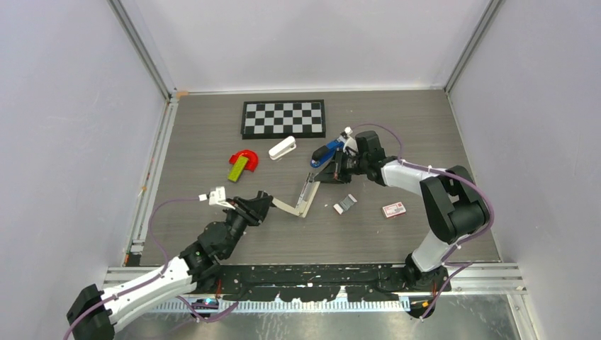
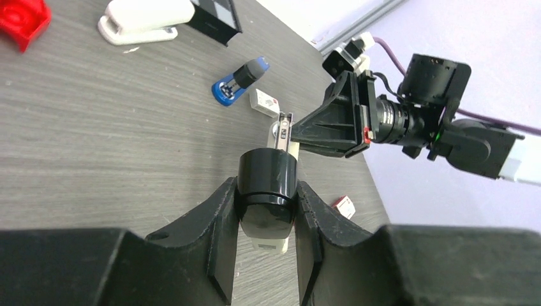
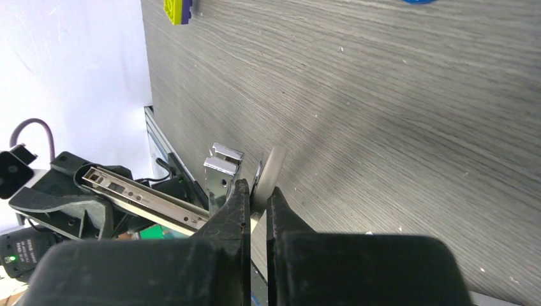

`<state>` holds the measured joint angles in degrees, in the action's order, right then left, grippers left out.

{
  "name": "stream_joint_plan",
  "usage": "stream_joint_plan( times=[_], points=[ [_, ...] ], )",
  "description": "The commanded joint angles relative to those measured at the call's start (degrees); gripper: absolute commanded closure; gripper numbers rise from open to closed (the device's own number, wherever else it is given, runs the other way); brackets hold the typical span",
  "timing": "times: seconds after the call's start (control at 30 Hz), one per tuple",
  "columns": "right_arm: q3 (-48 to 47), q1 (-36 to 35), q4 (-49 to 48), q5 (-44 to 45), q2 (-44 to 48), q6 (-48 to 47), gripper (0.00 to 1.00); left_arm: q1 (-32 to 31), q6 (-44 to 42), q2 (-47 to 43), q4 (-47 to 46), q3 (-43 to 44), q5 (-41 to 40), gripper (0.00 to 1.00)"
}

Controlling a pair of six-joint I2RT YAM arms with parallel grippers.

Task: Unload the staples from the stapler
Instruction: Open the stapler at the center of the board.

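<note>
I should turn my left gripper, lower it toward the tabletop below it and release the black rounded end, as my right gripper holds the raised tip.
An opened stapler (image 1: 301, 205) with a black cap and cream base stands in a V between both grippers. My left gripper (image 2: 268, 210) is shut on its black rounded end (image 2: 268, 182). The metal magazine (image 3: 147, 201) rises toward my right gripper (image 3: 258, 194), which is shut on a thin pale edge (image 3: 271, 169) at the raised arm's tip. In the top view the left gripper (image 1: 264, 207) is at the stapler's low end and the right gripper (image 1: 327, 173) at its high end. A bright-blue stapler (image 1: 327, 151) (image 2: 239, 81) lies untouched on the table. Staples are in plain view on the table, right of the opened stapler's bend.
A white stapler (image 1: 282, 149) lies left of the blue one. A checkerboard (image 1: 283, 118) sits at the back. A red piece with a green block (image 1: 243, 163) is at the left. Two small boxes (image 1: 345, 204) (image 1: 394, 210) lie near the right arm.
</note>
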<state>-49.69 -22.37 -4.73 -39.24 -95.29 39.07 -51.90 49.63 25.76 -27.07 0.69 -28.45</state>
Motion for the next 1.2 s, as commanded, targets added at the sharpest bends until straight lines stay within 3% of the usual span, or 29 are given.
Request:
stream_joint_plan(
  times=[0.0, 0.23, 0.47, 0.9, 1.1, 1.17],
  points=[
    [1.04, 1.54, -1.25, 4.34, -1.18, -4.95, 0.99, 1.19, 10.72, -3.48, 7.91, 0.85, -15.2, 1.0],
    [1.55, 1.39, -0.82, 3.79, -5.31, -3.74, 0.99, 1.19, 25.4, -0.55, 18.93, 2.92, -14.58, 1.0],
    [4.52, 1.38, 2.58, 5.61, 0.83, -5.19, 0.99, 1.25, 41.74, 7.64, 41.0, 12.3, -14.46, 1.0],
    [3.3, 1.73, 6.28, 11.76, -0.39, -7.71, 0.99, 9.97, 61.62, 26.58, 32.2, 9.52, -10.3, 1.0],
    [1.85, 1.72, 6.47, 10.37, -3.31, -7.58, 0.99, 11.47, 62.46, 32.08, 32.41, 10.95, -7.7, 0.88],
    [1.54, 1.68, 6.4, 9.62, -3.47, -7.67, 0.99, 11.47, 62.44, 33.88, 32.04, 11.0, -5.98, 0.78]
  ],
)
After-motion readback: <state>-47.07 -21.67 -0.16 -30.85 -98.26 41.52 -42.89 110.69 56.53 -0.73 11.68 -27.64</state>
